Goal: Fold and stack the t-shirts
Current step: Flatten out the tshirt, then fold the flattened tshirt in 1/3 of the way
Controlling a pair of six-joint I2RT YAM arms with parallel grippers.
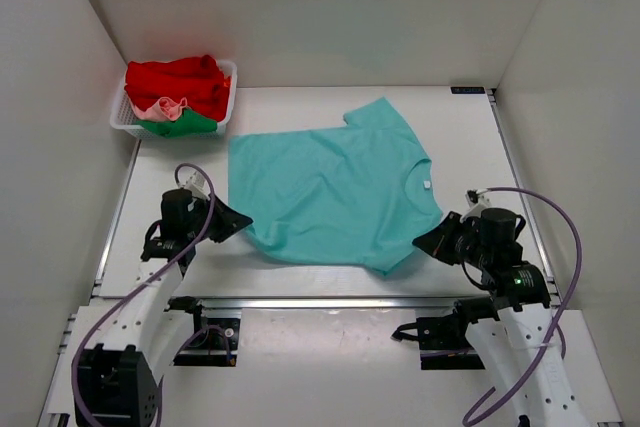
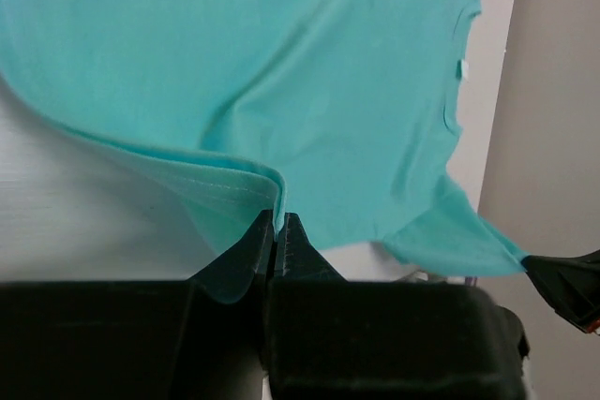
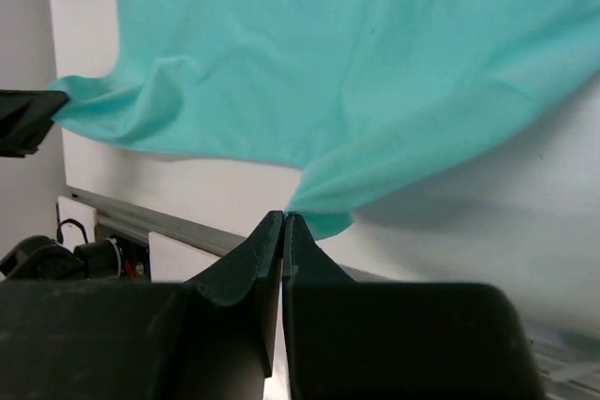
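My left gripper carries the lifted corner outward next, lowers it at the hem's flat middle (image 1: pixel 233 190) and releases the fold, since that lies outward of the gripper and below.
A teal t-shirt (image 1: pixel 330 192) lies spread flat on the white table, collar to the right. My left gripper (image 1: pixel 246 219) is shut on its near-left hem corner; in the left wrist view the cloth (image 2: pixel 281 63) runs down between the closed fingertips of that gripper (image 2: pixel 277 219). My right gripper (image 1: pixel 420 243) is shut on the near-right sleeve edge; in the right wrist view the cloth (image 3: pixel 356 53) peaks into the closed tips of that gripper (image 3: pixel 283 218). Red (image 1: pixel 180 80), pale pink (image 1: pixel 163 107) and green (image 1: pixel 185 126) t-shirts lie bundled in a basket.
The white lattice basket (image 1: pixel 118 123) stands at the table's back left corner. White walls enclose the table on three sides. A metal rail (image 1: pixel 330 302) runs along the near edge, with the arm bases in front of it.
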